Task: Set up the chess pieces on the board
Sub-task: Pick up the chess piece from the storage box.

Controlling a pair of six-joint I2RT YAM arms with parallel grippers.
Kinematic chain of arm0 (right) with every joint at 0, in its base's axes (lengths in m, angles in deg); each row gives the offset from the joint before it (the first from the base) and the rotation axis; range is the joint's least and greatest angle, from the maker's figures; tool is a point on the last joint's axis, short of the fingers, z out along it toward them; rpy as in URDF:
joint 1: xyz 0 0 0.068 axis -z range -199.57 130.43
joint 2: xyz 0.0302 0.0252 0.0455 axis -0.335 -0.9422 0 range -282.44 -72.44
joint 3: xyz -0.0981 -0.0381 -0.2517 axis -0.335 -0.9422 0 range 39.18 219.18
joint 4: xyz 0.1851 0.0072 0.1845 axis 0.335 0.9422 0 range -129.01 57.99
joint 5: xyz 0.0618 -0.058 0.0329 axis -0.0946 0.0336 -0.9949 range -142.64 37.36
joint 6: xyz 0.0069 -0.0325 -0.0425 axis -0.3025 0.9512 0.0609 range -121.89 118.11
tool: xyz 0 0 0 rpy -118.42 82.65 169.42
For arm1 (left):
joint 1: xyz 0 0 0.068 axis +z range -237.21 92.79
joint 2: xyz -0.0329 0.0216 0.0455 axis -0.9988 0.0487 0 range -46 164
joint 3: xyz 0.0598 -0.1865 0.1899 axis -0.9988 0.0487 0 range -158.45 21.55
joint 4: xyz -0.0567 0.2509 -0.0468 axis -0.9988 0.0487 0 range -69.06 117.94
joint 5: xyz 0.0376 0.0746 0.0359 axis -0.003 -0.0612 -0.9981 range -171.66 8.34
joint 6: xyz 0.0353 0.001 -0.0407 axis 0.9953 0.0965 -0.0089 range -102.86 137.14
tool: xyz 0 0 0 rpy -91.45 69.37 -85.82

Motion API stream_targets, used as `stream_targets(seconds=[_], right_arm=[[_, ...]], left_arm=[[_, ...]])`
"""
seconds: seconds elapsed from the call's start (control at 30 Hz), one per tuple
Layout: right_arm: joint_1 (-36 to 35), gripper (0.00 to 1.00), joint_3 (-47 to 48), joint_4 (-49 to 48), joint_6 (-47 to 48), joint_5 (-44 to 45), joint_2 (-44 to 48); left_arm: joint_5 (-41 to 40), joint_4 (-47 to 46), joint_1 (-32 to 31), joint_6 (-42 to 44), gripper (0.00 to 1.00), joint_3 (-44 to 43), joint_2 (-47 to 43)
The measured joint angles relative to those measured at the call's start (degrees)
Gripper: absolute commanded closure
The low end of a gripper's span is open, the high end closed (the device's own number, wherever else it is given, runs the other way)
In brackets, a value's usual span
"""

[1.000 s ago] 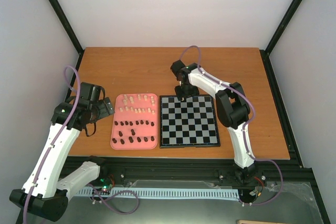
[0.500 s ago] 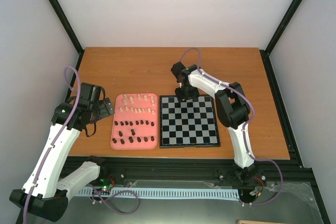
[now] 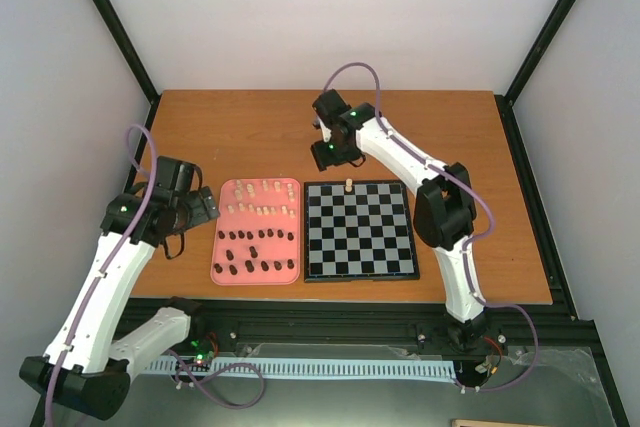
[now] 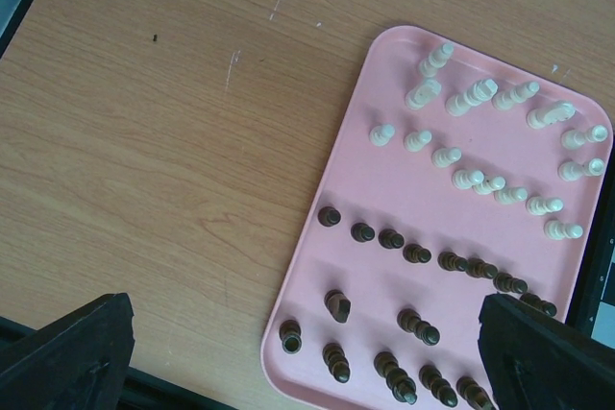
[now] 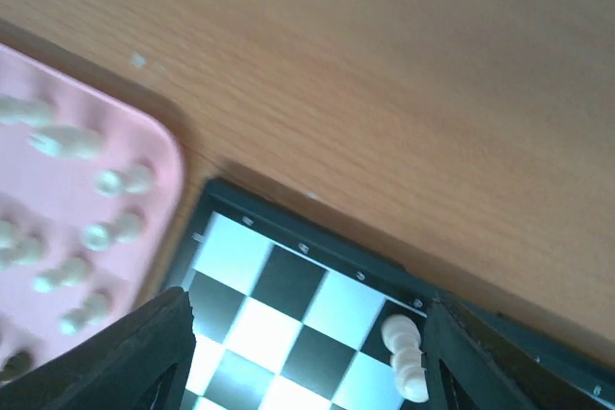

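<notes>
My empty left gripper moves outward and down next onto the tall cream piece in the tray's far row, which stands below and outward of its fingers.
The board point(image 3: 360, 232) lies right of the pink tray point(image 3: 224, 247). One cream chess piece point(image 3: 348, 186) stands alone on the board's far row; the right wrist view shows it as a cream piece point(image 5: 405, 357) near the board's point(image 5: 255, 324) far edge. My right gripper point(image 3: 328, 155) hovers open beyond the board's far left corner with nothing between its fingers. Cream chess pieces point(image 4: 480, 180) fill the tray's far rows and dark chess pieces point(image 4: 413, 256) its near rows. My left gripper point(image 4: 307, 362) hangs wide open over the bare table just left of the tray, holding nothing.
The wooden table point(image 3: 250, 132) stretches behind the tray and board and to the board's right. Black frame posts point(image 3: 115, 27) stand at the back corners, with white walls all round. The tray point(image 5: 154, 156) nearly touches the board's left edge.
My right gripper has risen and drawn back and left off the board's far row, leaving a cream piece standing there. The left arm has hardly moved.
</notes>
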Motion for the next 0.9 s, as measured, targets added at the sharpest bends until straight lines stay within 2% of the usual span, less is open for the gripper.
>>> stream_targets(seconds=[0.3,0.43,0.57,0.7,0.9], right_arm=[[-2.38,0.38,14.67,1.68,0.81,-3.91,-3.08],[-4.11,0.4,19.58,1.79,0.63,-6.43,-7.26],[-5.88,0.4,19.67,1.79,-0.48,-7.89,-8.94],[-6.32,0.41,19.67,1.95,-0.87,-5.62,-8.83],[-2.95,0.41,13.44,1.07,-1.49,-2.19,-3.96]], left_arm=[[1.11,-1.62,0.0,0.42,0.0,0.0,4.0],[2.05,-2.51,0.0,0.59,0.07,0.0,5.01],[2.99,-5.27,0.0,2.23,0.17,0.0,6.93],[4.92,-9.22,0.0,4.85,0.3,-0.07,12.55],[9.51,-17.14,0.0,8.39,0.34,-1.22,24.11]])
